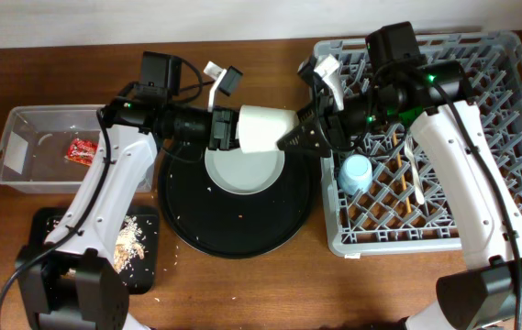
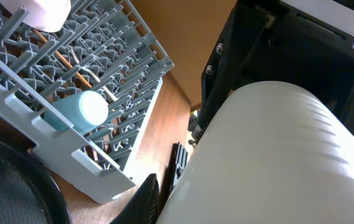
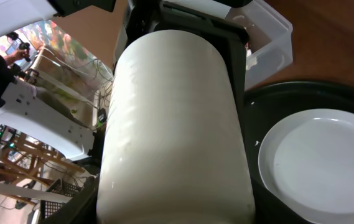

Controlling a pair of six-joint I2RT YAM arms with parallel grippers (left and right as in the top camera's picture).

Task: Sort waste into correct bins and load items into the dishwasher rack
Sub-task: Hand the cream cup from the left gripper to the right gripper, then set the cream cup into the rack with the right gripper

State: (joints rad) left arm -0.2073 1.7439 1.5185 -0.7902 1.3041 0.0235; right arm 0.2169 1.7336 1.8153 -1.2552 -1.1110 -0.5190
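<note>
The rack's bare wires beside the blue cup are to the right of my right gripper and lower, so next it will turn downward, move right and down and release the cream-white cup (image 1: 262, 128) on them.
The cream-white cup (image 1: 262, 128) lies on its side in the air above the round pale grey plate (image 1: 242, 172). My left gripper (image 1: 227, 128) is shut on its left end and my right gripper (image 1: 295, 136) is shut on its right end. The cup fills the left wrist view (image 2: 276, 149) and the right wrist view (image 3: 177, 124). The blue cup (image 1: 356, 172) lies in the grey dishwasher rack (image 1: 508, 110), near its front left corner. The red wrapper (image 1: 83, 149) lies in the clear tub (image 1: 22, 147). Beige noodle scraps (image 1: 129, 240) lie in the shallow black tray (image 1: 143, 268).
The plate sits on a large round black tray (image 1: 233, 234) between the tub and the rack. A pale utensil (image 1: 414, 170) lies in the rack beside the blue cup. Small crumbs dot the round tray.
</note>
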